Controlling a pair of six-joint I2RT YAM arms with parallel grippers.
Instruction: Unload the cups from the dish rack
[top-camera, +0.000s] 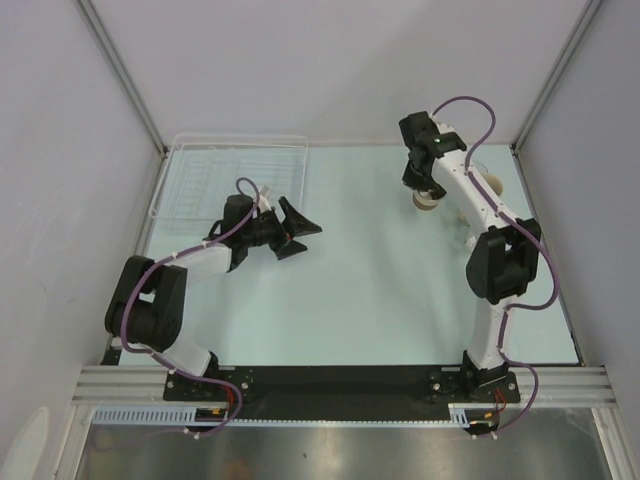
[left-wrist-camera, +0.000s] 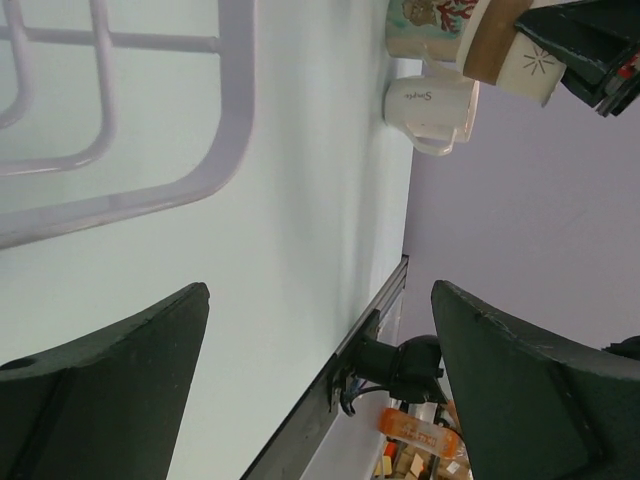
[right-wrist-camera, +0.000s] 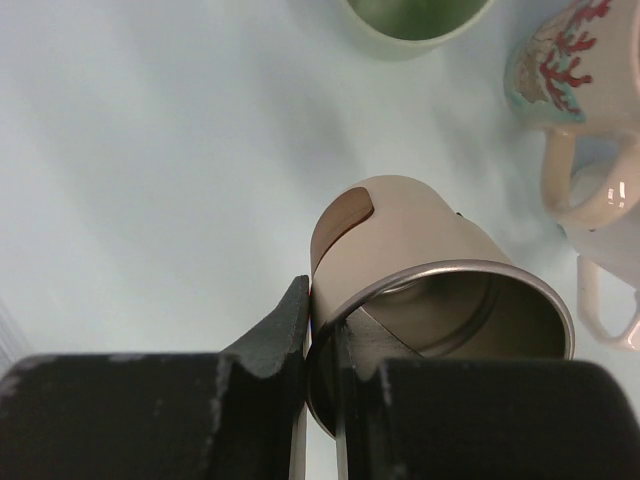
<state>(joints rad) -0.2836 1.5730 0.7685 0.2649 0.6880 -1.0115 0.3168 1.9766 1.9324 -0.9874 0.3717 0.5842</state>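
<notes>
My right gripper needs to go down next until the beige cup (top-camera: 427, 205) stands on the bare tabletop beside the pale green cup, then let go of its rim, since that spot is empty.
The dish rack (top-camera: 235, 172) of clear thin bars lies at the table's back left; its rim (left-wrist-camera: 232, 140) shows in the left wrist view. My left gripper (top-camera: 298, 231) hovers just right of the rack, open, nothing between its fingers (left-wrist-camera: 100, 380). At the back right, my right gripper (top-camera: 427, 188) is shut on the rim of a beige cup (right-wrist-camera: 410, 245) with a brown patch, one finger outside the wall and one inside. That cup (top-camera: 427, 205) hangs low over the table. A pale green cup (right-wrist-camera: 415, 22), a coral-patterned cup (right-wrist-camera: 565, 70) and a white cup (right-wrist-camera: 612, 275) stand beside it.
The standing cups (left-wrist-camera: 430, 100) cluster near the table's right edge, partly hidden under the right arm (top-camera: 500, 250) in the top view. Grey walls close in the table on three sides. A black rail (top-camera: 340, 380) runs along the near edge.
</notes>
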